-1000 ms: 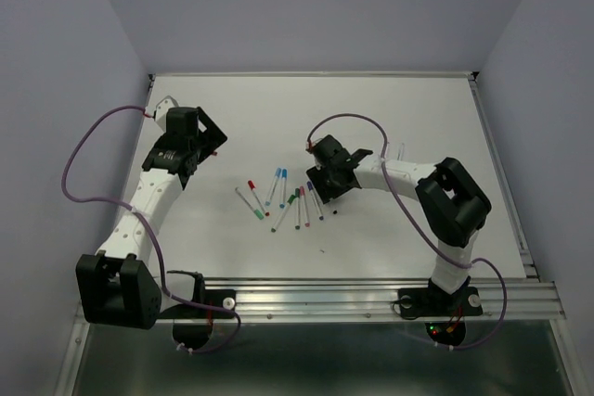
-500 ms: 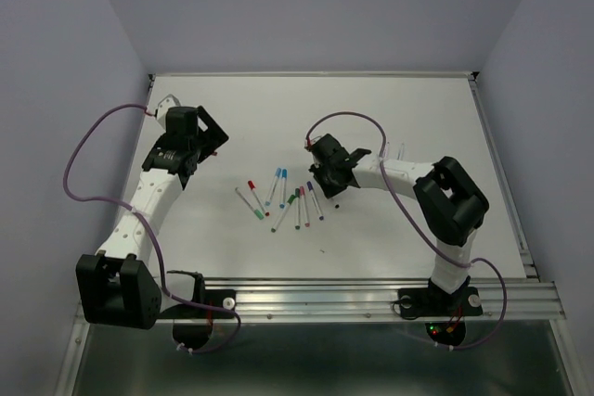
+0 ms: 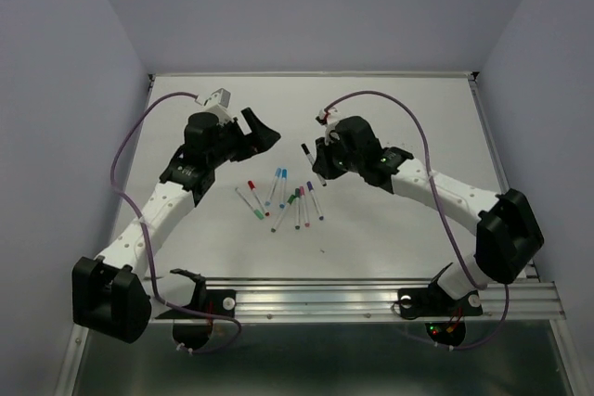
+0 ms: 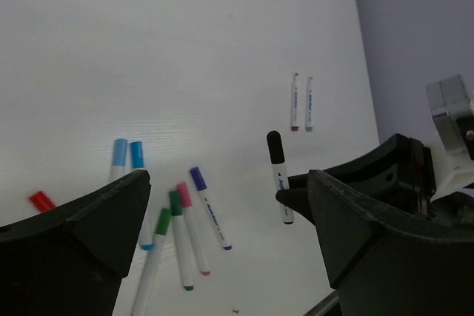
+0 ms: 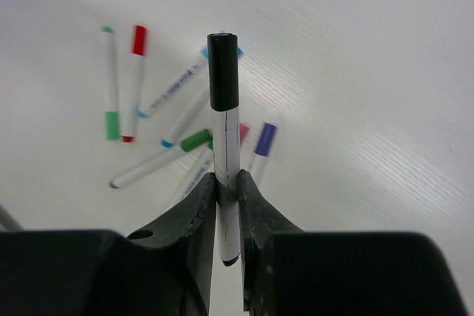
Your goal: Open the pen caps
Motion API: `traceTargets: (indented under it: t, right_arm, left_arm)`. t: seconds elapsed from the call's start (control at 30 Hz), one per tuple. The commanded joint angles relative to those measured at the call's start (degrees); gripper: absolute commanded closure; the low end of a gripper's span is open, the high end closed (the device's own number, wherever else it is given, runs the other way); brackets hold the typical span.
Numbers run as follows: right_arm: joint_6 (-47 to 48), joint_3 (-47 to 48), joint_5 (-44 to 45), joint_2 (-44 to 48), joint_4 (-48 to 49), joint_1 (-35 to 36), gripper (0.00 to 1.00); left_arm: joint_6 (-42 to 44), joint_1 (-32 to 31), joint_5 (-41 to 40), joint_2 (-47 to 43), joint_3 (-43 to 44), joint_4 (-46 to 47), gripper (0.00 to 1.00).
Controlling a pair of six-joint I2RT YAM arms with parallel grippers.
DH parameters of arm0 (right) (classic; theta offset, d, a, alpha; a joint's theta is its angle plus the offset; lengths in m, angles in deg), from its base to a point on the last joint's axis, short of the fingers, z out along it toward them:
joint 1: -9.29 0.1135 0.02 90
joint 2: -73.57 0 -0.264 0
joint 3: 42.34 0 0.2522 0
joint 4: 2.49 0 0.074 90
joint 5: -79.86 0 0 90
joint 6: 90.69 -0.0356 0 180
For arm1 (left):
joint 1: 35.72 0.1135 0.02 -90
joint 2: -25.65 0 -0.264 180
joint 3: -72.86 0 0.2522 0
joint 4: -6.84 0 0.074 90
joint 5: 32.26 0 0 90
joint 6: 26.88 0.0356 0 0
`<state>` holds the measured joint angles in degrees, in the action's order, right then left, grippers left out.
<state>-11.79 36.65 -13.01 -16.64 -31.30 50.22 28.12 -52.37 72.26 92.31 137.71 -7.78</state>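
Observation:
The pen's black cap (image 3: 305, 149) (image 4: 275, 147) is to the right of my left gripper in the top view, so I will move that way around it, since the pen's body is held.
My right gripper (image 5: 227, 183) is shut on the white barrel of a pen (image 5: 226, 149), which it holds roughly level above the table. The pen's black cap (image 5: 222, 72) is still on and points away from the wrist. From above, this pen (image 3: 305, 154) hangs between the two arms. My left gripper (image 3: 264, 134) stands open just to its left, and its fingers (image 4: 111, 212) frame the pen (image 4: 280, 183) without touching it. Several more capped pens (image 3: 283, 197) lie on the table, with a purple cap (image 4: 198, 177), a pink cap (image 4: 184, 194) and a red cap (image 5: 138, 40) among them.
Two more pens (image 4: 301, 101) lie side by side farther off on the white table (image 3: 418, 108). Lilac walls close in the table at the back and both sides. A metal rail (image 3: 371, 294) runs along the near edge.
The right gripper has shut on the black-capped pen and lifted it off the table, up and toward the back. The left arm has swung right toward it, its gripper still open.

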Motion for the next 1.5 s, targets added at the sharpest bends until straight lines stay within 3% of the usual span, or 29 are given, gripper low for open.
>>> traceTargets:
  t: [0.0,0.23,0.5,0.93,1.23,1.47]
  right_arm:
    - [-1.91,-1.6,-12.05,5.39,8.01,-0.06,0.99]
    - [-3.32,-1.69,-20.4,9.09,11.0,-0.06,0.99]
    - [-4.2,-2.39,-21.12,10.67,13.9,-0.06,0.99]
    - [-3.76,-0.55,-21.74,9.71,17.16,-0.06,0.99]
    - [-4.46,1.3,-21.56,7.34,19.79,-0.06,0.99]
    - [-4.38,2.97,-21.21,6.1,20.32,-0.06,0.99]
  left_arm:
    - [-1.82,-3.21,8.5,-2.49,-1.6,14.02,0.02]
    - [-4.81,-6.29,11.23,-2.67,-3.72,21.69,0.06]
    - [-5.34,-7.44,11.4,-1.26,-3.45,22.92,0.14]
    - [-5.87,-8.32,11.49,-1.17,-3.63,24.24,0.15]
    - [-5.95,-8.67,11.4,-0.56,-3.45,24.77,0.35]
    - [-6.04,-8.67,10.79,-0.73,-3.54,24.86,0.43]
